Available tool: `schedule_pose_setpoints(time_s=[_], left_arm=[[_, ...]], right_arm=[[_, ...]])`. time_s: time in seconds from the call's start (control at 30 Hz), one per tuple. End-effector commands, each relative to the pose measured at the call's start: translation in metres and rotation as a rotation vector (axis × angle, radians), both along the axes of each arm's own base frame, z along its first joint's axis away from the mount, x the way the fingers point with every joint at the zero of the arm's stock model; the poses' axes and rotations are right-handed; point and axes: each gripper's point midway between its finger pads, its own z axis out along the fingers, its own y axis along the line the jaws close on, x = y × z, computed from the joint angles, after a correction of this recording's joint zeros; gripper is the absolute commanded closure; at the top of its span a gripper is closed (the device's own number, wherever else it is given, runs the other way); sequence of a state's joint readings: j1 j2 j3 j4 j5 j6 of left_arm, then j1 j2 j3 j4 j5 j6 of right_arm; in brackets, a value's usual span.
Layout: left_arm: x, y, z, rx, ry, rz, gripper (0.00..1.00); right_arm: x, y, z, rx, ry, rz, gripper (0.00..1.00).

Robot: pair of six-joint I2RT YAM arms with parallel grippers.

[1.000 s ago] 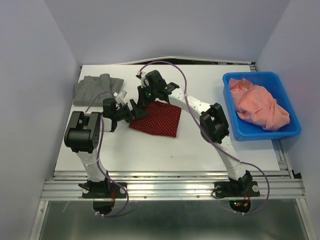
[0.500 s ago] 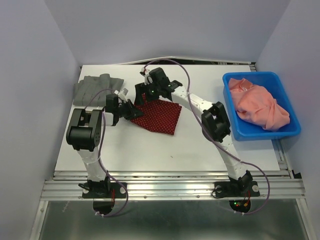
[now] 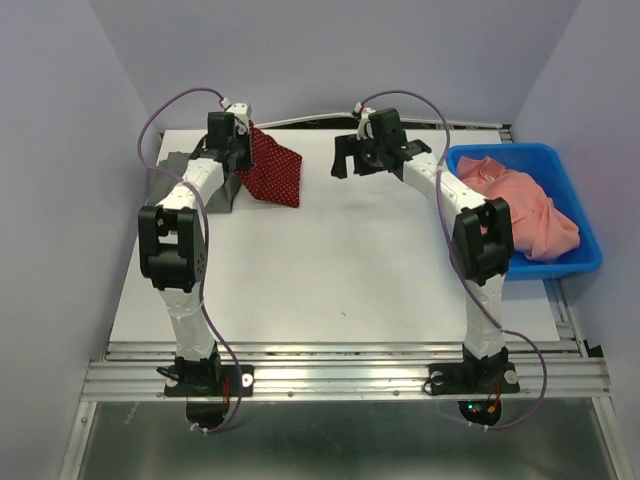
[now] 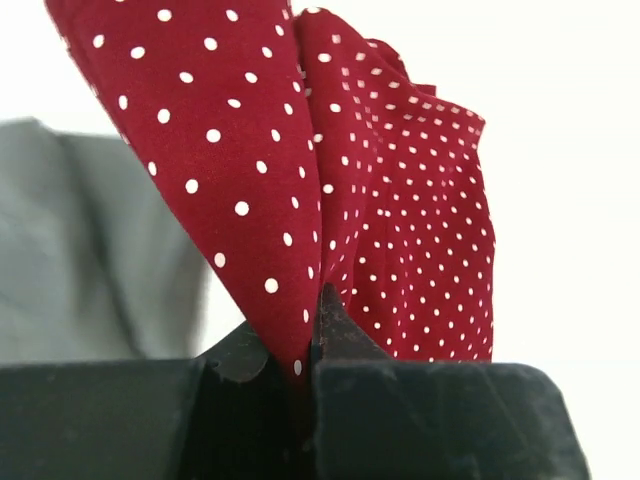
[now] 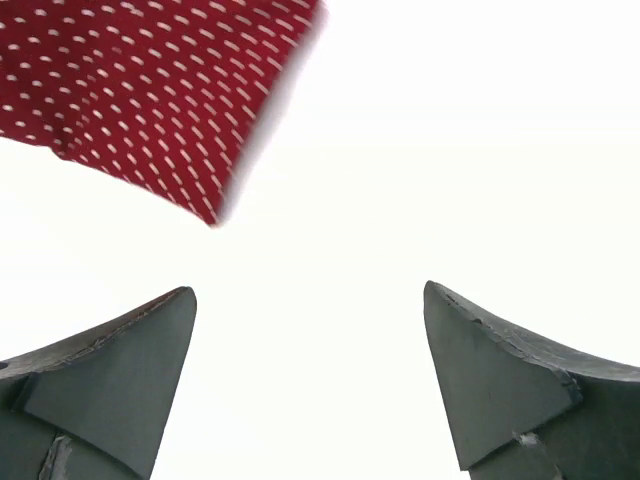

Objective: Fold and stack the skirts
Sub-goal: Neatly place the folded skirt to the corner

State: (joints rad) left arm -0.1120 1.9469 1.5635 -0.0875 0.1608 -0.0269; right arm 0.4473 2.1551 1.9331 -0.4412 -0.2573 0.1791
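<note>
I need to swing my left gripper to the left in the top view, then down, and free the red skirt atop the grey skirt [image 3: 176, 178] [image 4: 90, 250], since most of the red skirt hangs beside it.
The dark red polka-dot skirt [image 3: 274, 172] hangs folded at the back left, pinched at one edge by my left gripper [image 3: 240, 146]. In the left wrist view the jaws are shut on the red cloth [image 4: 250, 150], which is nipped where the left gripper [image 4: 305, 340] closes. The grey skirt [image 3: 176, 178] lies folded at the table's back left corner, partly under the left arm and the red skirt, and it also shows as the grey skirt [image 4: 90, 250]. My right gripper [image 3: 350, 160] hovers open at back centre, right of the red skirt [image 5: 150, 90]. The right gripper [image 5: 310, 330] holds nothing.
A blue bin [image 3: 580, 262] at the right edge holds a crumpled salmon-pink cloth [image 3: 520, 205]. The white table top [image 3: 330, 270] stretches from the arms' bases to the back wall.
The left gripper shut on the red skirt and carried it from mid-table to the back left, beside the grey one. The right gripper let go, opened wide and drew back to back centre.
</note>
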Motion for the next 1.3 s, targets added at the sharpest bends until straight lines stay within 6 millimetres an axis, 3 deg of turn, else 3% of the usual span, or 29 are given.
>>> schedule_pose_setpoints(time_s=[0.0,0.17,0.27,0.4,0.43,0.67,1.07,1.27], left_arm=[[0.011,0.036,0.005,0.201,0.036,0.043,1.0],[0.026,0.054,0.035,0.207,-0.004,0.043,0.98],[0.024,0.067,0.056,0.227,-0.032,0.034,0.91],[0.018,0.081,0.074,0.253,-0.061,0.03,0.91],[0.017,0.097,0.079,0.256,-0.067,0.055,0.91],[0.016,0.116,0.089,0.244,-0.075,0.055,0.93],[0.019,0.141,0.139,0.225,-0.176,0.1,0.96],[0.017,0.155,0.143,0.213,-0.172,0.116,0.96]], right_arm=[[-0.012,-0.015,0.025,-0.029,-0.071,0.013,0.0],[-0.028,-0.026,0.023,-0.055,-0.066,0.014,0.0],[-0.033,-0.029,0.024,-0.063,-0.066,0.018,0.0],[-0.037,-0.03,0.023,-0.064,-0.055,0.02,0.0],[-0.038,-0.03,0.023,-0.061,-0.05,0.024,0.0],[-0.042,-0.029,0.019,-0.057,-0.033,0.029,0.0],[-0.043,-0.031,0.018,-0.068,-0.027,0.032,0.0],[-0.043,-0.031,0.016,-0.07,-0.021,0.032,0.0]])
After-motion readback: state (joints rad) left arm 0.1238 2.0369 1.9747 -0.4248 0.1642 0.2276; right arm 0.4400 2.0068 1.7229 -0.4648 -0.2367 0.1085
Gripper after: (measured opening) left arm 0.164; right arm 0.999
